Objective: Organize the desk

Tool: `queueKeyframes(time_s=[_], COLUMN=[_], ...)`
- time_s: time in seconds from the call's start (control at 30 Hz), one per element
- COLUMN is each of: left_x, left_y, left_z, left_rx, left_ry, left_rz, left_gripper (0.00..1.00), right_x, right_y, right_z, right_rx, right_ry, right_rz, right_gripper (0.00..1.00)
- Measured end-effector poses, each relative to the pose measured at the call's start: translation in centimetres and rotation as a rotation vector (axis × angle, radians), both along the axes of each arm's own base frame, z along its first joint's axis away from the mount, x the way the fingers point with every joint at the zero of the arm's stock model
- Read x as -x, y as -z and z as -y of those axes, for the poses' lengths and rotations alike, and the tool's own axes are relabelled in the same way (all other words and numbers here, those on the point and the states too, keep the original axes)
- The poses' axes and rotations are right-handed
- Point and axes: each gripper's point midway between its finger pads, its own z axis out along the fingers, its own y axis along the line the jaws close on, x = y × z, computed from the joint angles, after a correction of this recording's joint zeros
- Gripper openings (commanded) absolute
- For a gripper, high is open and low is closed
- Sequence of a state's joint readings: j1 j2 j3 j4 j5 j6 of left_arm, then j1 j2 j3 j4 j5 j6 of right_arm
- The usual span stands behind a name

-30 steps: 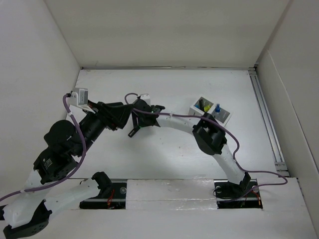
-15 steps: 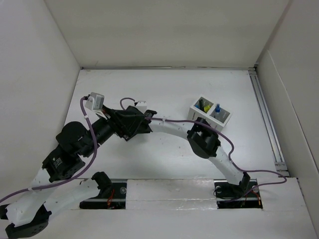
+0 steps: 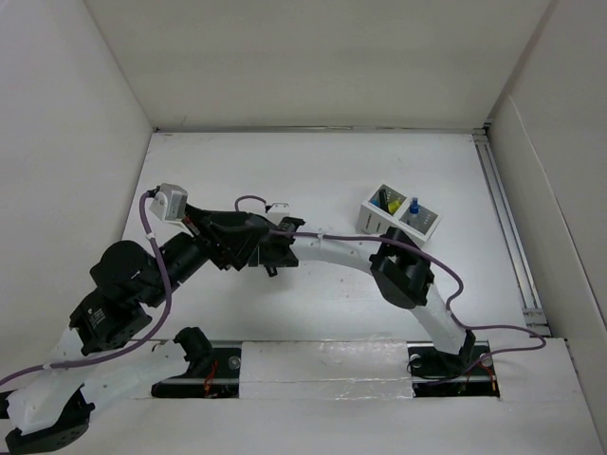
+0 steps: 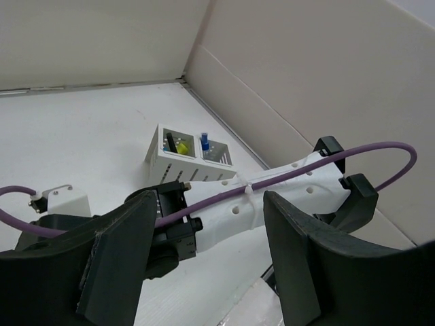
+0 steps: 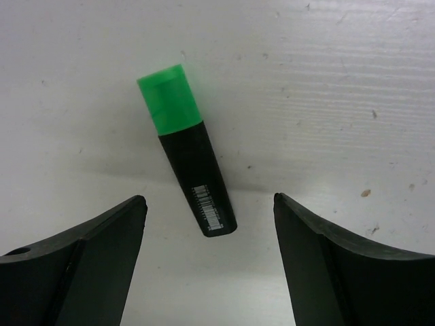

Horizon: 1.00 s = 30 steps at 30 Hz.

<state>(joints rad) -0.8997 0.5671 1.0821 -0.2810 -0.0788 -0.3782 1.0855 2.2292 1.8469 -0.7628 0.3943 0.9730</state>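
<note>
My right gripper moves outward and lowers around the highlighter's green cap next, since its fingers frame only the black end.
In the right wrist view a black highlighter [image 5: 190, 153] with a green cap lies flat on the white desk [image 5: 340, 81]. Its black end sits between the tips of my right gripper [image 5: 209, 198], which is open and points straight down, touching nothing. The highlighter is mostly hidden under the arms in the top view, with only its black end peeking out. My left gripper [image 4: 209, 204] is open and empty, and it hovers high above the right arm's wrist [image 3: 275, 245] at the desk's middle left.
A small white compartmented holder box [image 3: 398, 213] stands at the right of the desk [image 3: 322, 171], with a yellow-green item and a blue-capped item upright in it. White panel walls enclose the desk. A metal rail [image 3: 507, 227] runs along the right side.
My left gripper has swung to the right and now sits over the right arm's wrist. The right wrist has shifted slightly toward the near edge.
</note>
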Motion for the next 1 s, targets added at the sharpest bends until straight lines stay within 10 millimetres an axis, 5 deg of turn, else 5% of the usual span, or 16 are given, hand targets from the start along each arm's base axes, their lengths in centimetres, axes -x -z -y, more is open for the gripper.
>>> queueKeyframes(time_s=[0.13,0.27,0.43,0.6,0.87,1.0], left_x=[0.3,0.4,0.4,0.3,0.0,-0.2], left_y=[-0.2,-0.2,-0.1,-0.1,0.4,1.3], left_z=[-0.1,-0.2,-0.1,-0.2,-0.2,0.2], left_rx=[0.001,0.002,0.0,-0.001,-0.001,-0.008], left_ry=[0.005,0.008,0.008,0.002,-0.012,-0.006], left_rz=[0.011,0.015,0.013,0.012,-0.005,-0.029], left_gripper=[0.61,0.61,0.62,0.62,0.62,0.62], right_x=[0.2,-2.0,-4.7,-5.1,-4.2,-3.1], right_y=[0.2,0.5,1.6,2.0,2.1,2.1], right_z=[-0.9,-2.2,-1.2,-0.2,1.0,2.4], right_rx=[0.008,0.009,0.071,0.113,0.145,0.143], right_ry=[-0.025,-0.044,-0.069,-0.095,-0.111,-0.107], right_rz=[0.0,0.018,0.031,0.029,0.038,0.031], right_gripper=[0.77,0.73,0.7,0.62,0.14,0.06])
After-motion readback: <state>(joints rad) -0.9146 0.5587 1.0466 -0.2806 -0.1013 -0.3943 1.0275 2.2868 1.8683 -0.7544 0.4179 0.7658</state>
